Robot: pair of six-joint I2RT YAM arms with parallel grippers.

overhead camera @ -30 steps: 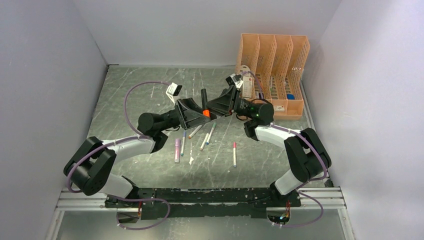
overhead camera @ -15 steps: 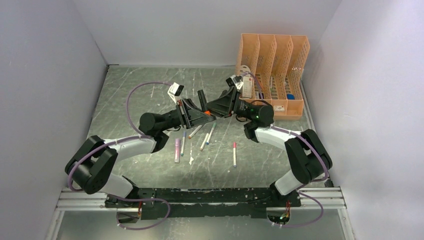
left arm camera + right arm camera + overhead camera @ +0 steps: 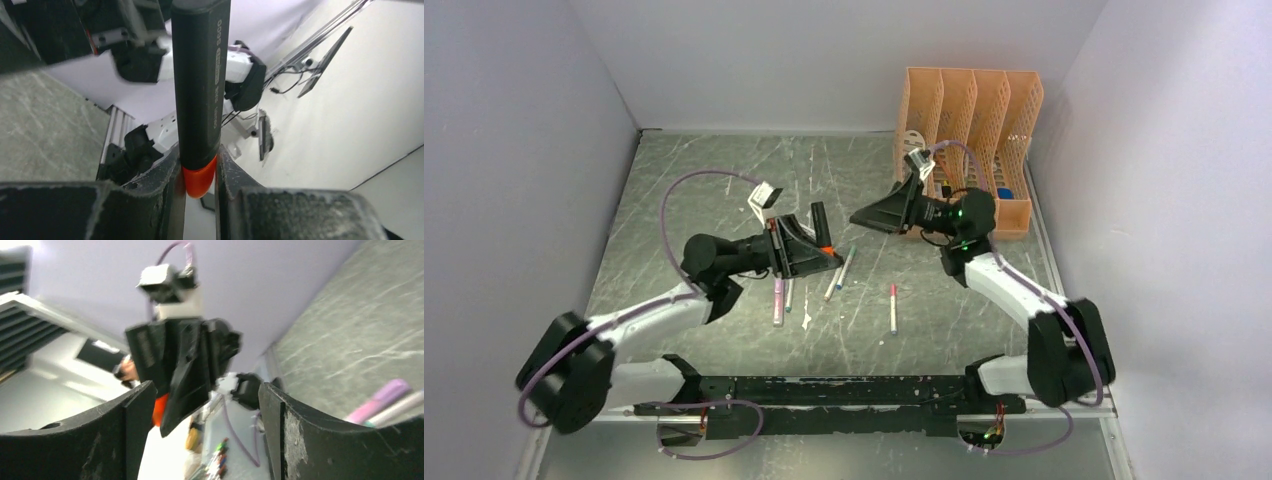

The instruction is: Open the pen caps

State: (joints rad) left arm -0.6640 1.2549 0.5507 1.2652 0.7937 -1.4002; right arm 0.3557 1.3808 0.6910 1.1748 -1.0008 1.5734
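Observation:
The right gripper will next move back and across onto the marker's black body (image 3: 819, 215), which stands to the gripper's left in the top view, while the marker's orange end is already held.
A thick black marker (image 3: 820, 221) with an orange end (image 3: 826, 249) stands nearly upright above the table. My left gripper (image 3: 828, 256) is shut on it at the orange end (image 3: 199, 181), and the black barrel (image 3: 200, 85) rises out of the jaws. My right gripper (image 3: 857, 217) hangs open to the right of the marker, apart from it, with nothing between its fingers (image 3: 272, 405). Several slim pens (image 3: 833, 283) with small coloured caps lie on the table below, among them a pink-purple highlighter (image 3: 778, 300) and a white pen with a pink cap (image 3: 892, 290).
An orange mesh organizer (image 3: 969, 110) stands at the back right, just behind the right wrist. Grey walls close in the table on the left, back and right. The right wrist view shows the left gripper (image 3: 185, 360) facing it and the highlighter (image 3: 382, 399) on the table.
My right gripper has opened, let go of the black marker and pulled back to the right. My left gripper has shut on the orange end and drawn the marker slightly left and down.

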